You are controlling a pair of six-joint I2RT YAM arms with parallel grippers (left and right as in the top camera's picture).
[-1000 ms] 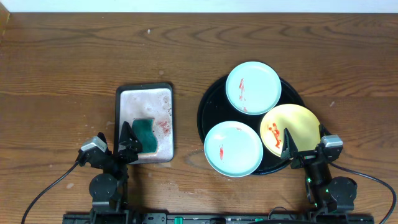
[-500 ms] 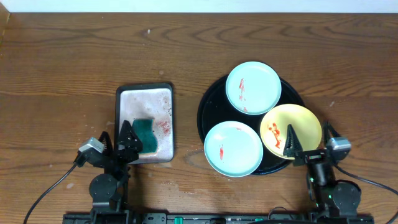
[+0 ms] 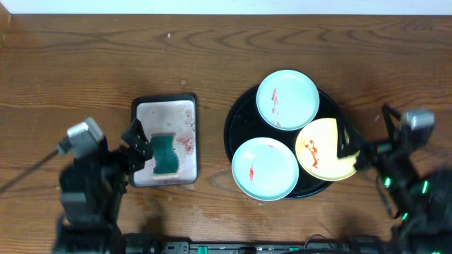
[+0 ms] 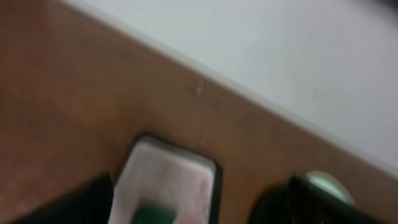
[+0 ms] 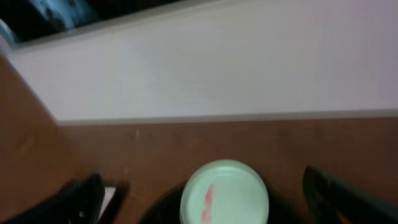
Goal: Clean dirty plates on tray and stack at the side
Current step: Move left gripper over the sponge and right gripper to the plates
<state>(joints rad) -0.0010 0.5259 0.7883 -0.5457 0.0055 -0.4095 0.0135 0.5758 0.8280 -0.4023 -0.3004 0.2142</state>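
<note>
I will next tilt my right gripper downward and move it across the yellow plate (image 3: 326, 148), down onto the facing rim of the front pale blue plate, because that rim is nearest.
The black tray (image 3: 239, 113) sits right of centre and holds three plates with red smears: a pale blue plate (image 3: 287, 99) at the back, another pale blue plate (image 3: 265, 168) at the front left, and a yellow plate (image 3: 326, 148) at the right. My right gripper (image 3: 359, 139) is open and empty at the yellow plate's right edge, raised above it. The right wrist view shows the back plate (image 5: 224, 193), blurred. My left gripper (image 3: 135, 147) is open and empty at the left edge of the silver tray.
A small silver tray (image 3: 166, 113) with a green sponge (image 3: 166, 154) lies left of centre; both show blurred in the left wrist view, tray (image 4: 168, 177) and sponge (image 4: 152, 214). A pale wall runs behind the table's far edge.
Both arms have lifted almost straight up. The left gripper now hangs by the silver tray, the right one by the yellow plate. The plates have not moved.
</note>
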